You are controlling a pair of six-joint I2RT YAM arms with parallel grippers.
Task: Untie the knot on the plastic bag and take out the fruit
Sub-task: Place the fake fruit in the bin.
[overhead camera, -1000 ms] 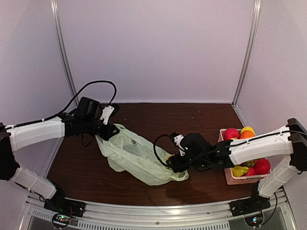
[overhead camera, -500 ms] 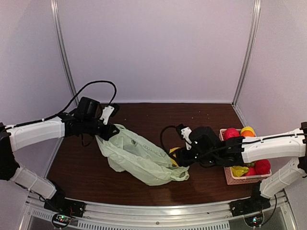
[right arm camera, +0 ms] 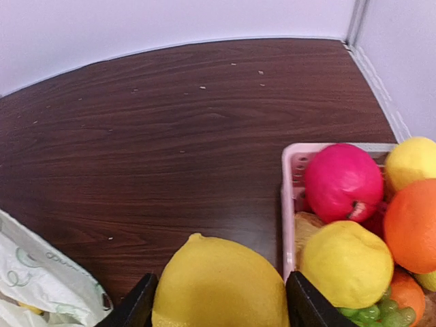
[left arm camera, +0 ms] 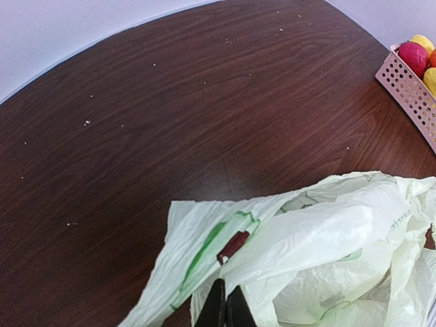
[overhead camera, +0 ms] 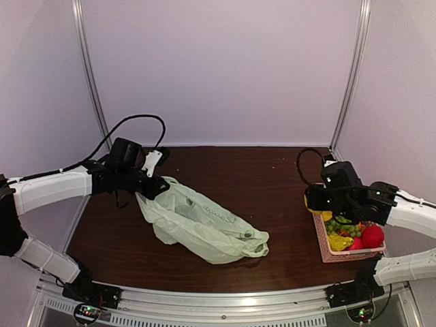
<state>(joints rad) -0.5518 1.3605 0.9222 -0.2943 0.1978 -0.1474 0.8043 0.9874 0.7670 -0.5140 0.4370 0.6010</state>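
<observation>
The yellow lemon-like fruit is still hanging outside the basket, so my right gripper needs to bring it back and to the right in the top view, over the basket's green grapes (overhead camera: 339, 225) (right arm camera: 380, 314).
The pale green plastic bag (overhead camera: 201, 225) lies slumped across the table's left half, its mouth loose; no knot shows. My left gripper (overhead camera: 151, 191) is shut on the bag's far-left edge (left arm camera: 272, 252) and holds it up. My right gripper (right arm camera: 218, 303) is shut on a yellow lemon-like fruit (right arm camera: 218, 286), carried above the table just left of the pink basket (right arm camera: 291, 178). In the top view that gripper (overhead camera: 315, 203) hangs at the basket's (overhead camera: 332, 255) left rim. More fruit lies in the basket: a second lemon (right arm camera: 346, 264) and an orange (right arm camera: 412, 225).
The basket also holds a red round fruit (right arm camera: 343, 180), another red one (overhead camera: 372, 236) and green grapes (overhead camera: 340, 228). White walls with metal posts close in the table at the back and both sides. Black cables loop above each wrist.
My right arm has drawn back from the bag's mouth and swung right to the basket's edge, carrying the yellow fruit. The left arm and the bag have stayed put.
</observation>
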